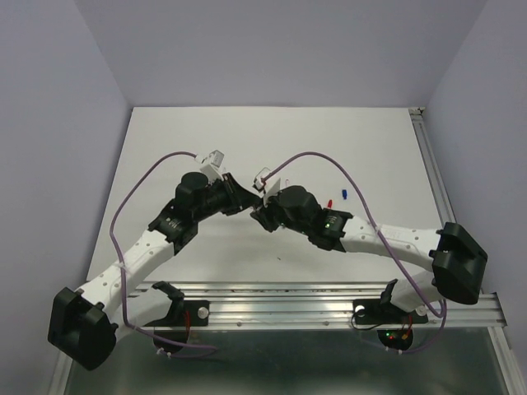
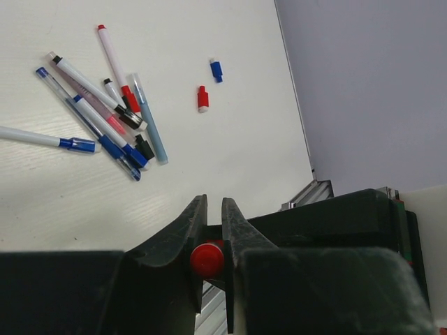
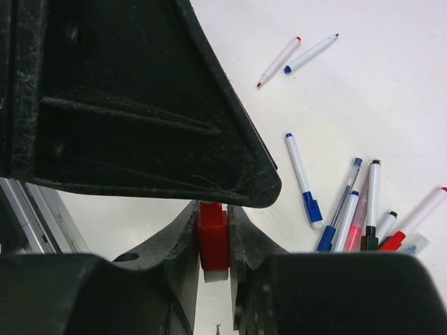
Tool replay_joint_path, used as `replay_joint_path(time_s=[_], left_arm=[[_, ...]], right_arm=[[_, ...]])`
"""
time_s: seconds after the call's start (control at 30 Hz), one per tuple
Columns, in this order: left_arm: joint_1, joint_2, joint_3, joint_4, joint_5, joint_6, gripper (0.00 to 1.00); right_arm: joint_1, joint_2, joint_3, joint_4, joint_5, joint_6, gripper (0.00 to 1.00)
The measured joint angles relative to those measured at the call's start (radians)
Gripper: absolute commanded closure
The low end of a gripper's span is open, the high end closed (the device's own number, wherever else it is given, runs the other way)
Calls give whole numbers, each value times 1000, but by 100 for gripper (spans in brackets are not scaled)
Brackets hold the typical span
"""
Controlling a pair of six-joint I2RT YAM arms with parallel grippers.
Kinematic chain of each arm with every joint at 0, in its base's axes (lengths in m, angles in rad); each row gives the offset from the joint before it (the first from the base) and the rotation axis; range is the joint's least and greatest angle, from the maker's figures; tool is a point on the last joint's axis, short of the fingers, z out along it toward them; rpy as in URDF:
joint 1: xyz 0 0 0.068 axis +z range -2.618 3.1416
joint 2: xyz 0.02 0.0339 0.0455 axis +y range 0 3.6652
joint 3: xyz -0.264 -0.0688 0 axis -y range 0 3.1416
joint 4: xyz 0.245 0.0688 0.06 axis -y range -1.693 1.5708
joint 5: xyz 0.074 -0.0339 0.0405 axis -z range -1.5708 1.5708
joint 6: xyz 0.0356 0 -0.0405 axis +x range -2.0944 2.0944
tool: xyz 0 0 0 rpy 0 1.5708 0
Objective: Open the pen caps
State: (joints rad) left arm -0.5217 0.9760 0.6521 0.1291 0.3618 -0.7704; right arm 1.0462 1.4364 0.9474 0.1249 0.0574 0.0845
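My right gripper moves across and down next, beside the loose red cap (image 1: 330, 203), which lies below it and to its right in the top view, keeping caps together.
My left gripper (image 1: 247, 196) and right gripper (image 1: 262, 202) meet tip to tip above the middle of the white table (image 1: 181, 148). The left gripper (image 2: 213, 202) is shut on a red pen end (image 2: 207, 259). The right gripper (image 3: 213, 206) is shut on a red cap (image 3: 214, 236) with a white bit below it, and the left gripper's body (image 3: 140, 105) hangs just above it. A pile of several pens (image 2: 105, 112) lies on the table and also shows in the right wrist view (image 3: 363, 216). A loose red cap (image 2: 202, 99) and a loose blue cap (image 2: 216, 70) lie apart from the pile.
The loose red cap (image 1: 330, 200) and blue cap (image 1: 344, 194) lie just beyond the right arm. Two single pens (image 3: 279, 61) lie away from the pile, and one blue-capped pen (image 3: 302, 178) lies beside it. Metal rails run along the near edge (image 1: 329, 296) and right edge (image 1: 432, 164).
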Motion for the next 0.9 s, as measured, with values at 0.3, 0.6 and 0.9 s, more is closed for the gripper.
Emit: replay_joint_path(time_s=[0.3, 0.6, 0.9], left_arm=[[104, 227, 278, -108, -177, 131, 100], [325, 377, 491, -89, -247, 270, 100], [305, 351, 242, -103, -237, 256, 100]], right_arm=[[-14, -125, -279, 170, -79, 243, 99], [35, -355, -579, 72, -126, 504, 99], [-107, -320, -389, -210, 158, 583, 99]])
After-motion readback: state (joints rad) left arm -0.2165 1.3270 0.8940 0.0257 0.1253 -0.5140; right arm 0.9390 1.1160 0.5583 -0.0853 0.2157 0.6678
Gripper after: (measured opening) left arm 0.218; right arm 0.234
